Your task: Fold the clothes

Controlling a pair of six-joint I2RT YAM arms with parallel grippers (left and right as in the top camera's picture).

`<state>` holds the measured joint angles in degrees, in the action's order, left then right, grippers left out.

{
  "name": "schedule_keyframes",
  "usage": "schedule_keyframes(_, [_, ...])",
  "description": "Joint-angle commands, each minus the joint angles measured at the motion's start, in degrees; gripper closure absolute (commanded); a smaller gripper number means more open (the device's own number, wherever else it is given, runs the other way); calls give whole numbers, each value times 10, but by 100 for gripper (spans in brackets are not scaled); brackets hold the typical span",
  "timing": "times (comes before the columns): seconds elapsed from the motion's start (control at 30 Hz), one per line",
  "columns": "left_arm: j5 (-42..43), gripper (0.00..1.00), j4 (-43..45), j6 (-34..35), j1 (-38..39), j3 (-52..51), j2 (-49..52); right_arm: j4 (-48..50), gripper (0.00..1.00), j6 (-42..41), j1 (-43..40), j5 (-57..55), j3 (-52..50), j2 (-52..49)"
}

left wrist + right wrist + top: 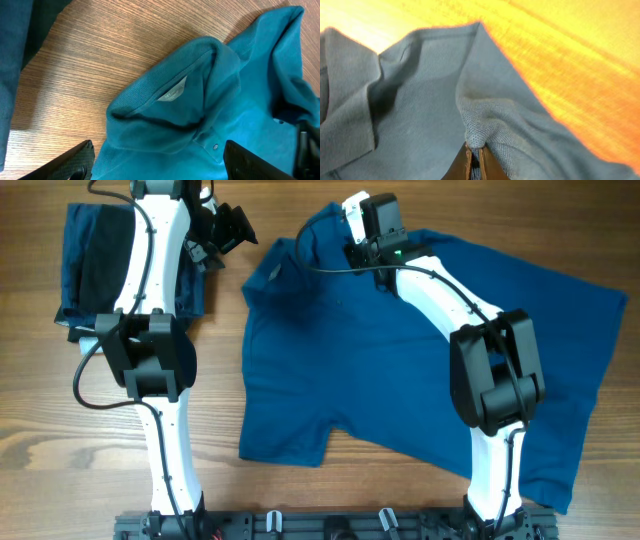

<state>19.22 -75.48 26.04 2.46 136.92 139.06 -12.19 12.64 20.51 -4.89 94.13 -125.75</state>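
Next, my right gripper draws the fold outward over the bare wood past the shirt's bunched far edge, spreading the cloth, and releases the fold.
The clothes, a mid-blue polo shirt [350, 365], lie spread over the middle and right of the table, collar towards the far edge. My right gripper [353, 227] sits at the shirt's far edge beside the collar. In the right wrist view it [475, 154] is shut on a pinched-up fold of the shirt [420, 115]. My left gripper [235, 230] hovers just left of the collar, open. In the left wrist view its fingers [75, 161] stand wide apart over the shirt front, with the collar [150, 95] and its neck label [172, 93] ahead.
A pile of dark navy and black garments [85, 265] lies at the far left, partly under my left arm. The shirt's hem hangs near the table's right front corner [560, 480]. Bare wood [60, 430] shows left of the shirt.
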Motion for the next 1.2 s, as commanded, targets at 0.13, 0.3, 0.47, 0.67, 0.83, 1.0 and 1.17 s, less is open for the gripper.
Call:
schedule_keyframes(0.13, [7,18,-1,-3,-1,9,-17,96,96,39,-34,-18,5,11])
schedule_keyframes(0.3, [7,19,-1,-3,-1,9,-17,174,96,40,-63,5,5,-15])
schedule_keyframes(0.47, [7,21,-15,-3,-1,9,-17,306,95,61,-75,32,5,-86])
schedule_keyframes(0.67, [7,24,-30,-3,-1,9,-17,484,96,67,-81,12,5,-193])
schedule_keyframes(0.83, [7,26,-35,-3,-1,9,-17,542,92,65,-97,-21,17,-209])
schedule_keyframes(1.0, [6,25,-34,-3,5,9,-17,355,18,20,-112,-71,185,-196])
schedule_keyframes(1.17, [-5,24,-34,-3,12,9,-16,90,0,-25,-112,-43,332,-174])
